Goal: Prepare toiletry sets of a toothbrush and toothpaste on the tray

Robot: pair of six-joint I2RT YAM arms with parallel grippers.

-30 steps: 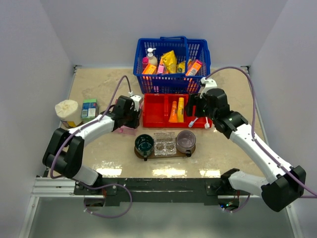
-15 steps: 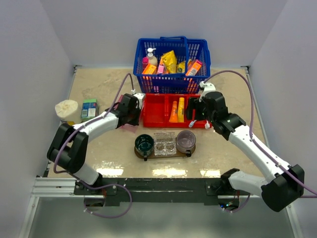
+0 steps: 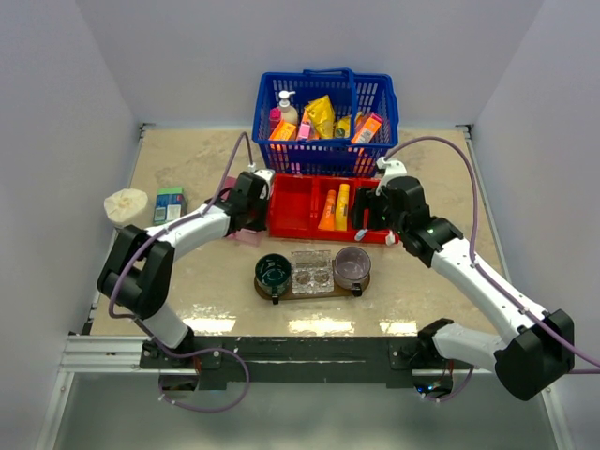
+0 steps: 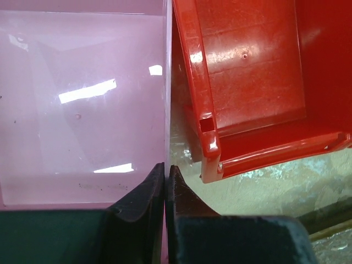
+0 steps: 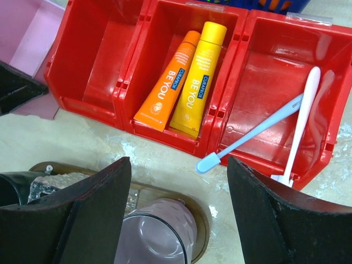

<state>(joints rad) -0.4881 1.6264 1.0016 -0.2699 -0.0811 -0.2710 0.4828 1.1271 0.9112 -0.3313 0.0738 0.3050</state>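
The right gripper shifts and lowers onto the orange tube's flat end next, as it lies below the open fingers and to their left in the top view.
Two toothpaste tubes, one orange (image 5: 168, 82) and one yellow (image 5: 198, 80), lie in the red bin's (image 5: 91, 66) middle compartment. Two toothbrushes, one pale blue (image 5: 258, 129) and one white (image 5: 302, 118), lie in its right compartment, their heads hanging over the front wall. The brown wooden tray (image 3: 319, 295) sits in front of the bin, its rim also in the right wrist view (image 5: 206, 212). My right gripper (image 5: 177, 165) is open above the bin's front edge and the tray. My left gripper (image 4: 165, 168) is shut on the pink box's (image 4: 82, 99) right wall, beside the bin's left end (image 4: 247, 82).
The tray carries a dark green cup (image 3: 273, 272), a clear glass dish (image 3: 311, 272) and a pink cup (image 5: 157, 234). A blue basket (image 3: 325, 117) of goods stands behind the bin. A paper roll (image 3: 125, 202) and a green box (image 3: 170, 204) sit at the left.
My left gripper has moved back and right, closer to the red bin's left end, with the pink box. My right gripper has shifted slightly left over the bin's front.
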